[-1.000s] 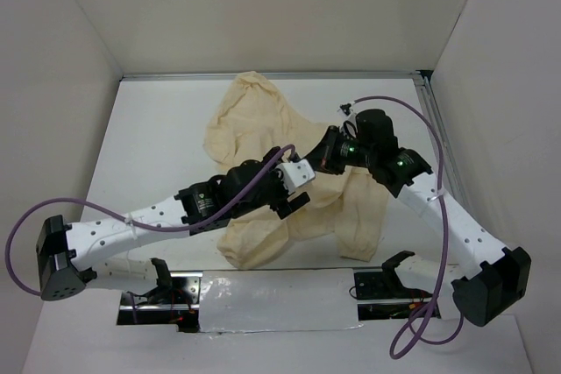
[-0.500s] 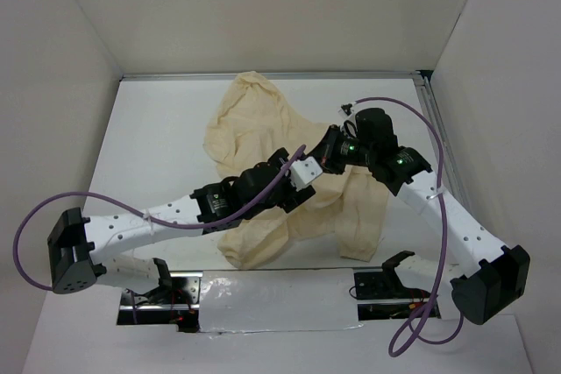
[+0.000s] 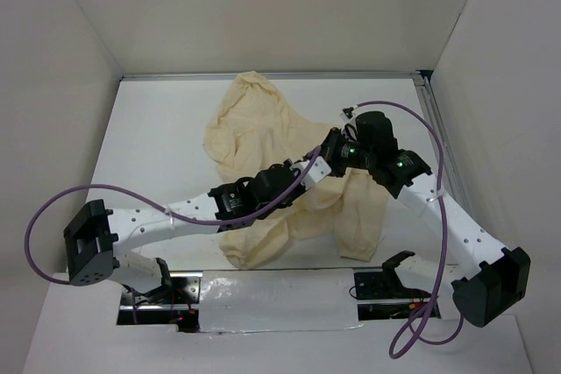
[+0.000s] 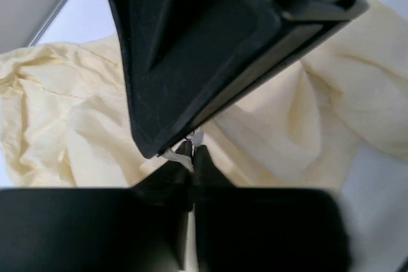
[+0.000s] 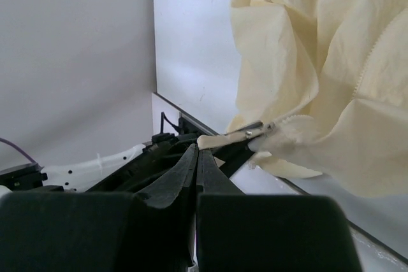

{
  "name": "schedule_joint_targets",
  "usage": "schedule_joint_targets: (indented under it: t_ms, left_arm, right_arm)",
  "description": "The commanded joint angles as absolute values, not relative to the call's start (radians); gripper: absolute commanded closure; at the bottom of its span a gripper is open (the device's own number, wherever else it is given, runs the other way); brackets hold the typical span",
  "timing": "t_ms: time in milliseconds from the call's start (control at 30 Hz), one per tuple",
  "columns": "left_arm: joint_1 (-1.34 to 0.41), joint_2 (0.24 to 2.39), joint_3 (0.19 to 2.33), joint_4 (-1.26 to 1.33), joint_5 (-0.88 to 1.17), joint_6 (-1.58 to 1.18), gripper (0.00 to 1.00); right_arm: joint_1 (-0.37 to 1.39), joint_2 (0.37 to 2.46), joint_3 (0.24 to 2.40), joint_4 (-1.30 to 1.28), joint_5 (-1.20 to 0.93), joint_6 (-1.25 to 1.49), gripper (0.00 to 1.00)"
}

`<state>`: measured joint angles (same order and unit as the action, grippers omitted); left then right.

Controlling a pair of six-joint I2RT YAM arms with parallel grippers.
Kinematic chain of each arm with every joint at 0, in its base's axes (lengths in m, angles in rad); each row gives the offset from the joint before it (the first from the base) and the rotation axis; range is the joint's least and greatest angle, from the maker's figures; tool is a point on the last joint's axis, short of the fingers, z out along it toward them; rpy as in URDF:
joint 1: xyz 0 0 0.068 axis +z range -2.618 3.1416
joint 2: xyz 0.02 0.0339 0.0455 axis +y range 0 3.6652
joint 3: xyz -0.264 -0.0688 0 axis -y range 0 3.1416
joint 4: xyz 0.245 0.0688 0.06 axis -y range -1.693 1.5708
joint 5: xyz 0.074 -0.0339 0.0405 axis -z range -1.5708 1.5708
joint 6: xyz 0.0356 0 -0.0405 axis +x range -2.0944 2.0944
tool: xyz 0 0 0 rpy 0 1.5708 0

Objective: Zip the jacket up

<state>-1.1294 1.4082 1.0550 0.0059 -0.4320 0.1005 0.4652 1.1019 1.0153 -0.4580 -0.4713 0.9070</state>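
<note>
My right gripper holds the cream tab, so my left gripper should next move back toward the jacket's near part and release the small zipper piece.
The cream jacket lies crumpled in the middle of the table, also filling the left wrist view and the right wrist view. My right gripper is shut on a cream tab at the end of the toothed zipper edge. My left gripper sits right against it, under the right gripper's black body. Its jaws are closed to a sliver on a small metal zipper piece and a thin pale strip.
White walls enclose the table on three sides. A metal rail runs along the right edge. Purple cables loop off both arms. A foil-taped strip and two black mounts sit at the near edge.
My left arm has reached right, up to the right gripper, and its jaws have gone from wide open to nearly closed on the zipper piece. The right arm has stayed put.
</note>
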Motion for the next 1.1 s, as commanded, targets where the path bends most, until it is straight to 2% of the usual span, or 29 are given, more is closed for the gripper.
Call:
schedule_joint_targets:
  t_ms: [0, 233, 433, 667, 800, 900, 967, 1067]
  left_arm:
    - [-1.134, 1.416, 1.097, 0.074, -0.498, 0.088, 0.98]
    - [-1.134, 1.281, 1.013, 0.164, -0.43, 0.103, 1.0]
    - [-1.135, 1.088, 0.905, 0.215, -0.243, 0.129, 1.0]
    - [-1.135, 0.95, 0.917, 0.2, -0.115, 0.153, 1.0]
    - [-1.135, 0.908, 0.942, 0.167, -0.068, 0.127, 1.0]
    - [-1.135, 0.887, 0.937, 0.115, -0.051, 0.082, 1.0]
    - [-1.137, 0.859, 0.905, 0.056, -0.01, 0.013, 1.0]
    - [-1.137, 0.818, 0.827, -0.029, 0.055, -0.121, 1.0]
  right_arm:
    - [0.469, 1.069, 1.014, -0.417, -0.457, 0.916, 1.0]
    - [0.465, 1.08, 1.014, -0.423, -0.427, 0.911, 1.0]
    - [0.434, 1.141, 1.022, -0.425, -0.313, 0.882, 1.0]
    - [0.439, 1.227, 0.976, -0.341, -0.354, 0.819, 1.0]
    - [0.42, 1.316, 0.994, -0.266, -0.227, 0.775, 1.0]
    - [0.367, 1.423, 1.072, -0.184, -0.154, 0.749, 1.0]
    - [0.31, 1.498, 1.194, -0.152, -0.102, 0.713, 1.0]
    - [0.233, 1.728, 1.423, -0.133, -0.064, 0.666, 1.0]
